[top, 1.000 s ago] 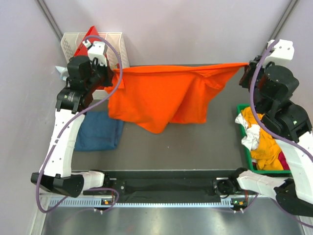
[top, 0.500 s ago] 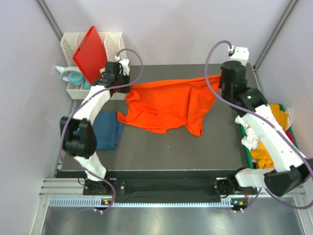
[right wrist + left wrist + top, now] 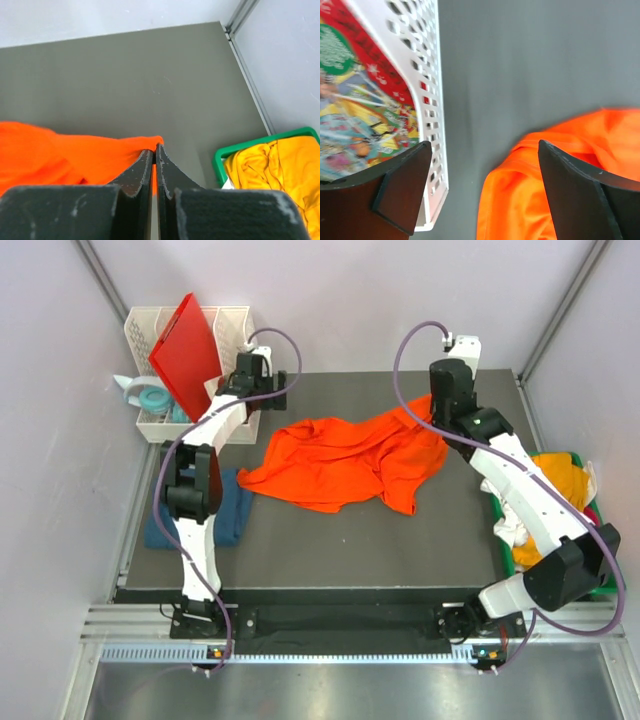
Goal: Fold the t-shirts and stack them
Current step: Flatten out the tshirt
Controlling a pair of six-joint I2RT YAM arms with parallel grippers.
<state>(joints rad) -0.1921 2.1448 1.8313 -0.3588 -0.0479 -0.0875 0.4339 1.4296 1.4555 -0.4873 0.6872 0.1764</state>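
Note:
I will move my left gripper away from the basket next and down onto the fold at the shirt's far edge (image 3: 312,426) (image 3: 587,144), because my right gripper is pinching the fold's other end.
The bright orange t-shirt (image 3: 340,455) lies crumpled across the middle of the dark table (image 3: 400,540). My right gripper (image 3: 432,405) is at its far right corner, shut on a fold of the orange cloth (image 3: 60,150), which is pinched between its fingertips (image 3: 155,147). My left gripper (image 3: 252,400) hovers at the shirt's far left end, by the white basket. Its jaws stand wide open (image 3: 484,145) with nothing between them, and the orange shirt (image 3: 560,175) lies just below. A dark teal-blue t-shirt (image 3: 225,510) lies folded at the table's left edge.
A white perforated basket (image 3: 145,325) at the back left holds the red board (image 3: 188,345); its wall (image 3: 432,100) is close to my left finger. A green bin (image 3: 250,145) at the right holds yellow (image 3: 555,475) and white (image 3: 510,525) shirts.
Both arms came inward and down, and the stretched orange shirt dropped onto the table. My left gripper opened and let go of its corner. The right gripper stayed shut on its corner.

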